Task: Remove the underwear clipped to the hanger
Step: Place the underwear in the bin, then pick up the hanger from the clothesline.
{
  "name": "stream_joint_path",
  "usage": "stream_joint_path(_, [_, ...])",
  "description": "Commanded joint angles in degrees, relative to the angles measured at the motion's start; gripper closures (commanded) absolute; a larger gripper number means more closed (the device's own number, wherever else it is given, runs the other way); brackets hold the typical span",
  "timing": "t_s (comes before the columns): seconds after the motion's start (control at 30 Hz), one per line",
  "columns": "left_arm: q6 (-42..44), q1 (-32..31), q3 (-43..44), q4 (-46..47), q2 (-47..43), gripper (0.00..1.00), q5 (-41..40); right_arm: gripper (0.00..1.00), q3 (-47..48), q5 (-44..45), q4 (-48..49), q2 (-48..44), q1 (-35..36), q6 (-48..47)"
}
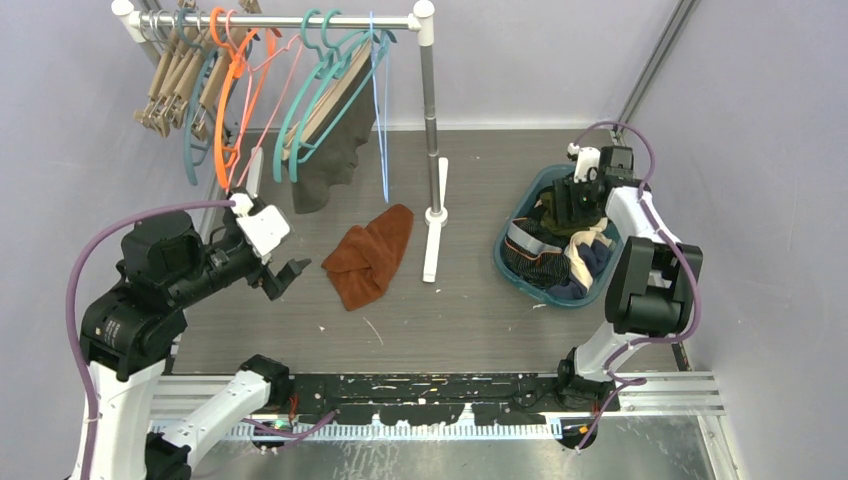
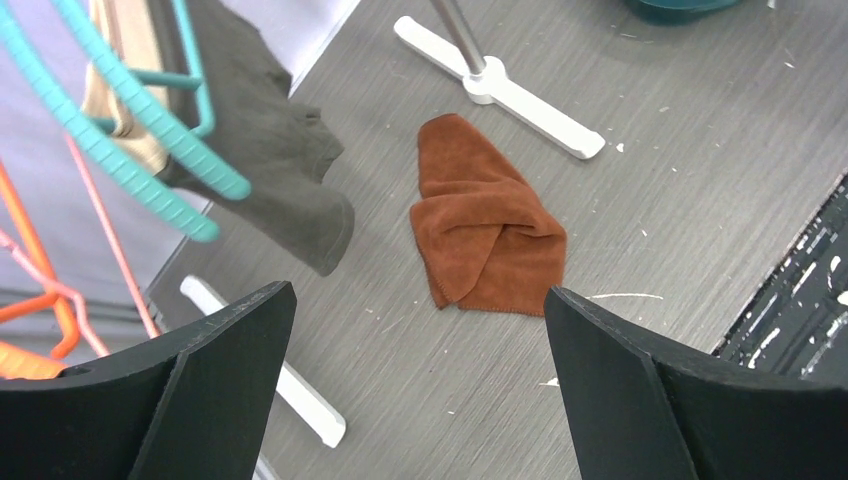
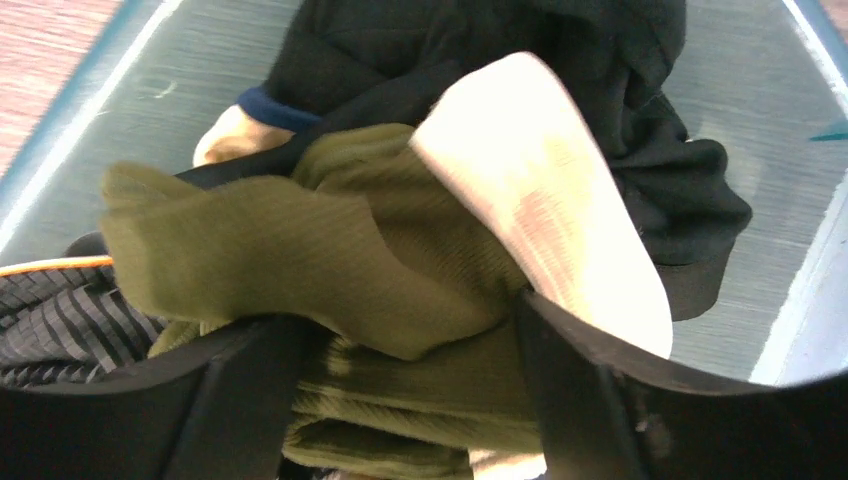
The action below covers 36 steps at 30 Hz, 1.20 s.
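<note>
My left gripper rises outward next, tilting up, onto the near arm of the teal hanger (image 2: 105, 148) beside the pink one, since the underwear hangs clipped there.
A grey-brown pair of underwear (image 1: 335, 160) hangs clipped to a teal hanger (image 1: 320, 90) on the rail; the left wrist view shows it (image 2: 290, 170) at upper left. My left gripper (image 1: 285, 278) hovers open and empty over the floor, left of a rust-brown cloth (image 1: 370, 255); its jaws (image 2: 420, 295) stand wide apart. My right gripper (image 1: 578, 205) reaches down into the teal basket (image 1: 500, 252). Its jaws (image 3: 405, 315) stand apart with olive-green underwear (image 3: 330, 250) bunched loosely between them, its cream waistband (image 3: 545, 200) folded over. Dark underwear (image 3: 620, 120) lies behind.
The rack's pole (image 1: 430, 120) and white foot (image 1: 435, 235) stand between the cloth and the basket. Orange, pink, teal and wooden hangers crowd the rail's left half (image 1: 220, 90). The rust-brown cloth (image 2: 485, 230) lies crumpled ahead of my left fingers.
</note>
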Motion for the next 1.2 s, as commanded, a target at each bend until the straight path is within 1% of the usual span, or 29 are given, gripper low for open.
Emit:
stream_joint_path(0.0, [-4.7,3.0,4.0,2.7,0.8,0.02,-2.7,0.13,-0.4,-6.1,-0.5,-8.5,0.3,-0.4])
stream_joint_path(0.1, [-6.6,4.8,5.9,2.6,1.2,0.02,-2.9,0.03,-0.3,-7.1,-0.5,-11.0,0.3,-0.2])
stream_joint_path(0.2, [-9.0,6.4,7.1,3.4,1.7,0.02,-4.0,0.01,0.7,-7.8,-1.3,-13.3,0.3,0.4])
stream_joint_path(0.3, [-14.2,8.6,8.2,6.3,2.6,0.02,-6.5,0.01,1.3,-9.7,-1.9,-16.1,0.3,1.1])
stream_joint_path(0.4, [-18.6,11.2,9.3,7.9,3.2,0.02,-5.7,0.01,1.2,-12.9,-2.6,-19.2,0.3,1.3])
stream_joint_path(0.57, [-22.8,14.1,8.9,9.6,3.5,0.02,-5.0,0.01,0.7,-20.2,-4.1,-23.6,0.3,1.8])
stream_joint_path(0.7, [-23.7,14.9,7.3,11.3,3.8,0.02,-4.6,0.03,0.8,-25.8,-4.8,-25.4,0.8,4.1])
stream_joint_path(0.8, [-23.6,15.1,6.3,13.1,4.4,0.02,-4.9,0.03,-0.7,-28.7,-2.9,-27.5,1.6,6.5])
stream_joint_path(0.9, [-23.3,15.1,5.8,15.8,5.5,0.02,-6.1,0.04,-4.0,-29.8,0.3,-30.2,2.2,7.1])
stream_joint_path(1.1, [-23.9,15.1,6.2,19.9,8.3,0.02,-8.2,0.02,-10.2,-31.2,4.2,-34.5,2.3,4.4])
stream_joint_path(1.17, [-25.0,15.1,6.5,20.9,9.1,0.01,-8.8,0.02,-12.2,-31.7,5.8,-36.0,2.2,4.3])
